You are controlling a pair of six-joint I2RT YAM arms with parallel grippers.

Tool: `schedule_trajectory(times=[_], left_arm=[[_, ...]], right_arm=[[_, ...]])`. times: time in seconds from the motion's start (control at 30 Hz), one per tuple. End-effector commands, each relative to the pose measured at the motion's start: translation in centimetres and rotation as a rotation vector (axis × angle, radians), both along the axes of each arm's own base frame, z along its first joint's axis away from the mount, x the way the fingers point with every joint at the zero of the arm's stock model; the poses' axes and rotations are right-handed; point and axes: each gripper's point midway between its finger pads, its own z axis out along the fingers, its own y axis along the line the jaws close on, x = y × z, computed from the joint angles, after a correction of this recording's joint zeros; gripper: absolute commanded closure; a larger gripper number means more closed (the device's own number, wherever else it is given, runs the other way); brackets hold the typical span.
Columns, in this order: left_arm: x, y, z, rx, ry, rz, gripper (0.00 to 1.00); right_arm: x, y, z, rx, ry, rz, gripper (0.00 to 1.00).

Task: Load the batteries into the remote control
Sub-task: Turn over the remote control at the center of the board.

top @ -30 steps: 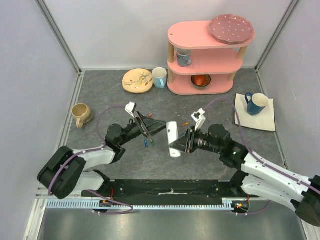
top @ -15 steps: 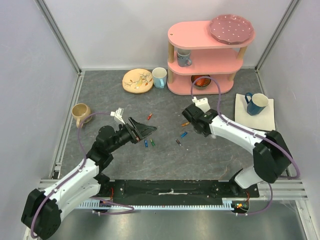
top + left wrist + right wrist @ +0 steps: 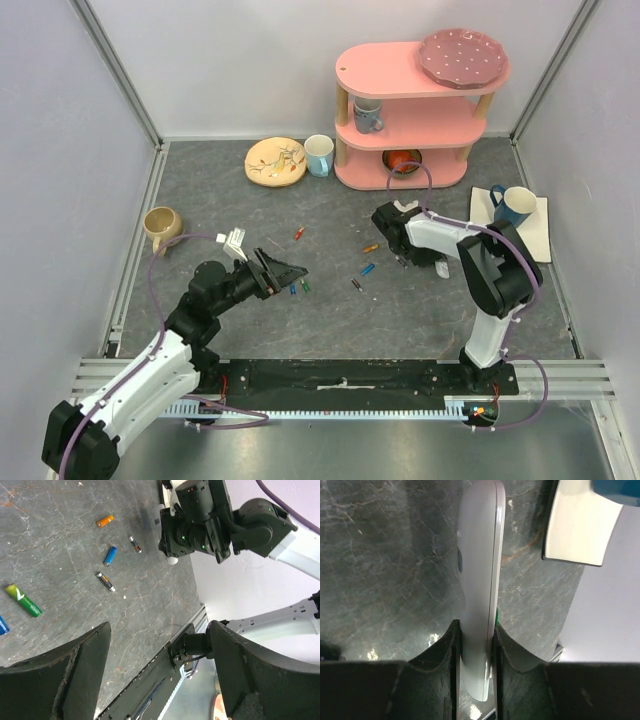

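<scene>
My right gripper lowers the edge-on remote control onto the clear table next and releases it. That bare spot lies just below the gripper, short of the white mat.
My right gripper [image 3: 476, 625] is shut on the white remote control [image 3: 477, 555], held edge-on low over the table and pointing toward the white mat. In the top view the right gripper [image 3: 405, 250] sits under the folded arm, and only the remote's white end [image 3: 441, 267] shows. Several batteries lie mid-table: red [image 3: 298, 234], orange [image 3: 370, 247], blue [image 3: 367, 269], dark [image 3: 356, 285], blue [image 3: 292, 288] and green [image 3: 305, 286]. My left gripper [image 3: 285, 272] is open and empty, just left of the blue and green pair. The left wrist view shows the orange [image 3: 104, 520], blue [image 3: 109, 555] and green [image 3: 23, 600] ones.
A pink three-tier shelf [image 3: 410, 110] stands at the back right with a plate, a mug and a bowl on it. A patterned plate [image 3: 275, 160] and a cup [image 3: 319, 155] stand at the back. A beige mug [image 3: 162, 228] is at the left. A white mat [image 3: 530, 240] bears a blue mug [image 3: 514, 205].
My right arm has swung from mid-table to the back right and folded in, carrying the remote toward the white mat. My left arm has drawn back slightly to the left, still open.
</scene>
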Motion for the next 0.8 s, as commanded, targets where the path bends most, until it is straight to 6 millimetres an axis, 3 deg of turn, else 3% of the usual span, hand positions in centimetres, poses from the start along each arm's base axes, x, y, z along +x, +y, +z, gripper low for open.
schedule_trajectory(times=[0.0, 0.1, 0.37, 0.6, 0.77], left_arm=[[-0.5, 0.7, -0.7, 0.030, -0.033, 0.005, 0.14], [-0.7, 0.8, -1.0, 0.045, -0.028, 0.004, 0.14], [-0.8, 0.8, -1.0, 0.056, -0.028, -0.002, 0.13], [-1.1, 0.9, -1.5, 0.058, -0.013, -0.006, 0.14], [-1.3, 1.1, -1.7, 0.063, -0.012, -0.003, 0.14]], right_arm=[[2.3, 1.0, 0.0, 0.069, -0.038, -0.008, 1.00], [1.9, 1.2, -1.0, 0.087, -0.014, -0.003, 1.00], [0.7, 2.0, -2.9, 0.156, 0.058, 0.008, 0.76], [0.0, 2.8, -3.0, 0.221, 0.077, 0.023, 0.50], [-0.1, 3.6, -2.4, 0.284, 0.051, 0.022, 0.41]])
